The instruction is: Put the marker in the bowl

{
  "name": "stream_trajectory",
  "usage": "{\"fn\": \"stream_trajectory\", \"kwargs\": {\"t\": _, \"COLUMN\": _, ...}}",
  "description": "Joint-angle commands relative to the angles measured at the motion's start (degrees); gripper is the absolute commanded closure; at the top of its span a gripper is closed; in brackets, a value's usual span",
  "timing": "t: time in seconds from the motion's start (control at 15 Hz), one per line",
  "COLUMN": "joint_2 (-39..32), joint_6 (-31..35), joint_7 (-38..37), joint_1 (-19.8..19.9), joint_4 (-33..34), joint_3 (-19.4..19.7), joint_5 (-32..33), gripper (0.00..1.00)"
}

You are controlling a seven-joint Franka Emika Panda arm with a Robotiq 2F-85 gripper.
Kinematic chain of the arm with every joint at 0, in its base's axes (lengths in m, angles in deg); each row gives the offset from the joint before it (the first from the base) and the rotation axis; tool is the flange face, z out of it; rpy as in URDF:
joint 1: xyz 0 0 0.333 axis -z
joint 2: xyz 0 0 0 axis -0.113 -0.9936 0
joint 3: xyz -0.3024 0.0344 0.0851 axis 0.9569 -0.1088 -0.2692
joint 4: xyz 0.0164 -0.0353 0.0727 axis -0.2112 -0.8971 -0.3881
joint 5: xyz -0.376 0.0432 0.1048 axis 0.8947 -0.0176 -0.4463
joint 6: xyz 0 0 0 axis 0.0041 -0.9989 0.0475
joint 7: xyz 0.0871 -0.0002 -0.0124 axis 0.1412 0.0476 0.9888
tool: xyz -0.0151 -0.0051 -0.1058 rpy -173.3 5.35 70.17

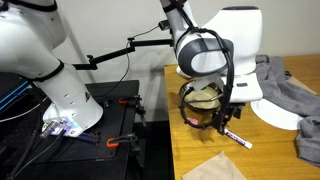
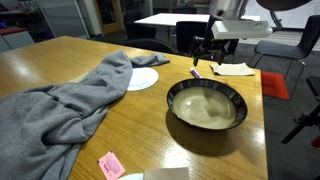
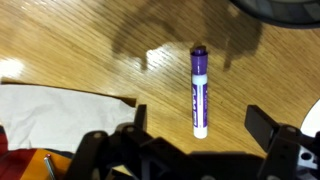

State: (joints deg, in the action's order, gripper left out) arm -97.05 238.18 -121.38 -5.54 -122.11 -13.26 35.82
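I need to move my gripper down over the marker's white body next and close across it, because the marker (image 3: 198, 92) is lined up between my open fingers but is still below them.
The marker (image 3: 198, 92), white with a purple cap and purple print, lies flat on the wooden table. It also shows in both exterior views (image 1: 238, 138) (image 2: 196, 72). My gripper (image 3: 198, 122) is open and hovers right above it, one finger on each side, not touching. The dark-rimmed bowl with the cream inside (image 2: 207, 104) sits on the table next to the marker; in an exterior view (image 1: 203, 98) it is partly behind the gripper (image 1: 228, 115). A dark bit of its rim shows at the top of the wrist view (image 3: 285, 10).
A grey cloth (image 2: 60, 100) is spread over much of the table, with a white plate (image 2: 143, 79) beside it. A beige napkin (image 3: 50, 105) lies close to the marker. A pink square piece (image 2: 110, 164) lies near the table's front edge.
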Motion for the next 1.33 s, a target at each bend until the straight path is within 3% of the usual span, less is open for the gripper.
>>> {"fn": "stream_trajectory", "kwargs": {"t": 0.0, "joint_2": -2.7, "joint_6": 0.2, "joint_7": 6.0, "joint_1": 0.3, "joint_4": 2.5, "joint_3": -0.4, "joint_5": -5.8, "gripper": 0.0}}
{"fn": "stream_trajectory", "kwargs": {"t": 0.87, "joint_2": -9.4, "joint_6": -1.2, "joint_7": 10.0, "joint_1": -0.7, "joint_4": 8.4, "joint_3": 0.8, "joint_5": -13.2, "gripper": 0.0}}
{"fn": "stream_trajectory", "kwargs": {"t": 1.27, "joint_2": -11.5, "joint_6": -1.6, "joint_7": 10.3, "joint_1": -0.6, "joint_4": 10.0, "joint_3": 0.6, "joint_5": -13.5, "gripper": 0.46}}
